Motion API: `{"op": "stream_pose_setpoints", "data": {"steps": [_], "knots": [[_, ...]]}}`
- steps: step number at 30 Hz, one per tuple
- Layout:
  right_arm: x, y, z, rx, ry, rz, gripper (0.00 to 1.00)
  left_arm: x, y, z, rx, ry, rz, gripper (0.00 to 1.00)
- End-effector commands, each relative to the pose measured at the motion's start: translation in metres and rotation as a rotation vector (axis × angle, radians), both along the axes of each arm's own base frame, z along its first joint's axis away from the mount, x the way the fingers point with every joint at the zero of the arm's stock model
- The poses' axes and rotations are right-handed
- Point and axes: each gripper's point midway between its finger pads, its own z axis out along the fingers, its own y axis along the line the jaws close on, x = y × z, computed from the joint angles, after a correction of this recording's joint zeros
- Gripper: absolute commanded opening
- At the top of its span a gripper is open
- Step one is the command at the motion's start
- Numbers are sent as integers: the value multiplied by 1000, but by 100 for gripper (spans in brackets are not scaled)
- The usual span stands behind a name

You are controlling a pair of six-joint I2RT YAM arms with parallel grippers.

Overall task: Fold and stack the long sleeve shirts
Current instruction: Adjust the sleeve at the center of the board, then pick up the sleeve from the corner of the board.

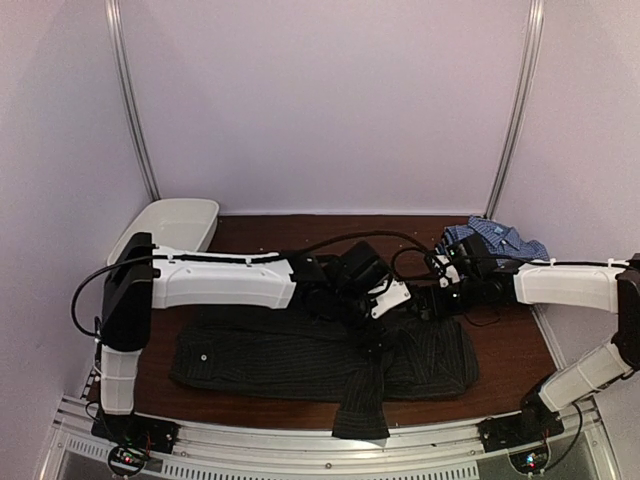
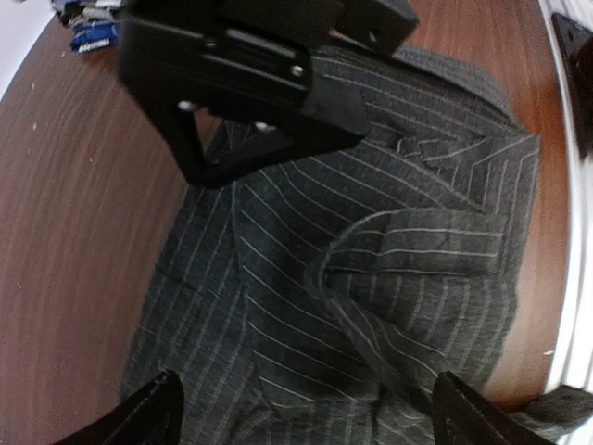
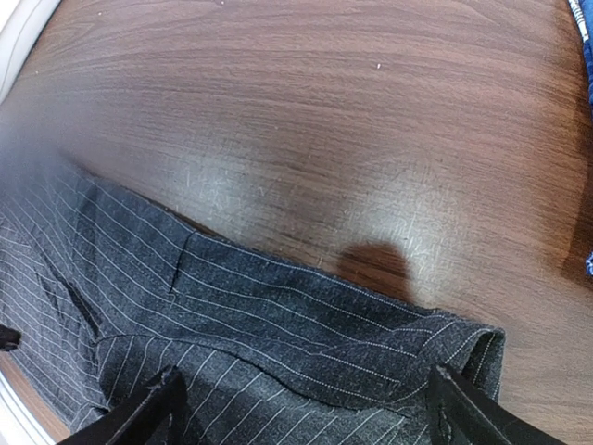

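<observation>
The left gripper will next move back and down toward the table's near edge, onto the raised fold of the black shirt's sleeve, because that sleeve sticks out past the shirt's body.
The black pinstriped long sleeve shirt (image 1: 290,360) lies spread along the front of the table, one sleeve (image 1: 362,412) hanging over the near edge. The blue-and-white check shirt (image 1: 495,240) is crumpled at the back right. My left gripper (image 1: 378,330) hovers open over the black shirt's right half; in the left wrist view its fingertips (image 2: 153,413) straddle a rumpled fold (image 2: 371,269) with nothing between them. Close beside it, my right gripper (image 1: 425,305) is also open, just above the shirt's far hem (image 3: 306,311).
A white oval tub (image 1: 165,230) stands at the back left. Bare brown table (image 3: 324,120) stretches beyond the black shirt's hem. The two gripper heads are close together near mid-table, and the right one (image 2: 241,83) fills the top of the left wrist view.
</observation>
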Motion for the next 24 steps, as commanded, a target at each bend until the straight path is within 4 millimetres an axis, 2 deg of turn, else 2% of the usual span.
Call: {"op": "stream_pose_setpoints", "data": {"steps": [1, 9, 12, 16, 21, 24], "knots": [[0, -4, -1, 4, -3, -17, 90, -26, 0, 30, -150, 178, 93, 98], [0, -2, -3, 16, 0, -13, 90, -85, 12, 2, -109, 233, 128, 98], [0, -2, -2, 18, -2, -14, 90, -99, 16, -9, -90, 268, 149, 96], [-1, -2, -3, 19, -1, -14, 90, -106, 17, -18, -87, 286, 193, 92], [-6, -3, -7, 26, 5, -12, 89, -108, 11, -30, -103, 312, 221, 93], [-8, -4, -6, 28, 1, -9, 89, -107, 7, -38, -98, 317, 228, 86]]}}
